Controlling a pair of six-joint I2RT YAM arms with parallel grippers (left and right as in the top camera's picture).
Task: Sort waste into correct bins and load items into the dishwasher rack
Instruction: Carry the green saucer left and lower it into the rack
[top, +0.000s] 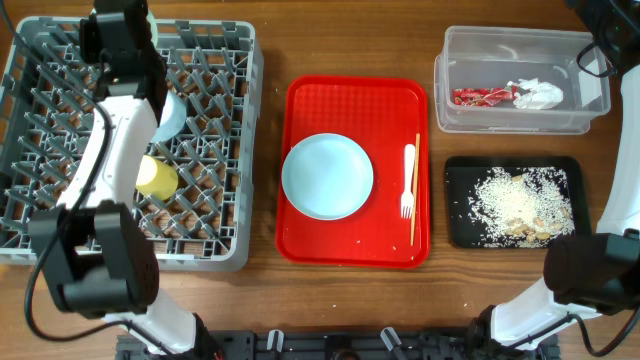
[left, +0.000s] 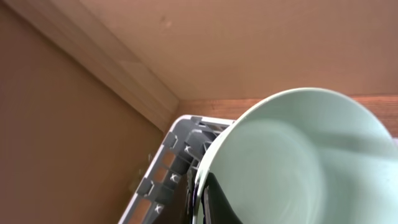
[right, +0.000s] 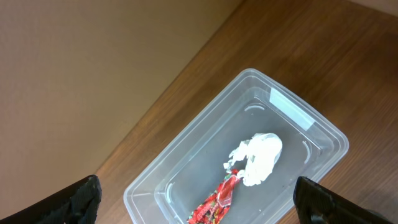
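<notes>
The rack's far corner (top: 72, 48) (left: 194, 143) beyond the pale blue bowl is empty, so my left gripper shifts to the left in the overhead view and down next.
My left gripper (left: 205, 202) is shut on the rim of the pale green bowl (left: 298, 162), one dark finger inside it, over the grey dishwasher rack (top: 215, 60); in the overhead view the arm hides most of that bowl. In the rack sit a yellow cup (top: 157, 177) and a pale blue bowl (top: 170, 115). The red tray (top: 300, 100) holds the pale plate (top: 327, 177), white fork (top: 408, 180) and chopsticks (top: 416, 190). My right gripper (right: 202, 205) hangs open above the clear tub (right: 186, 174), which contains the red wrapper (right: 214, 202) and white tissue (right: 258, 158).
The black tray (top: 460, 225) with whitish rice scraps (top: 515, 203) lies in front of the clear tub (top: 445, 90) at the right. A brown wall stands close behind the rack's far corner (left: 180, 134).
</notes>
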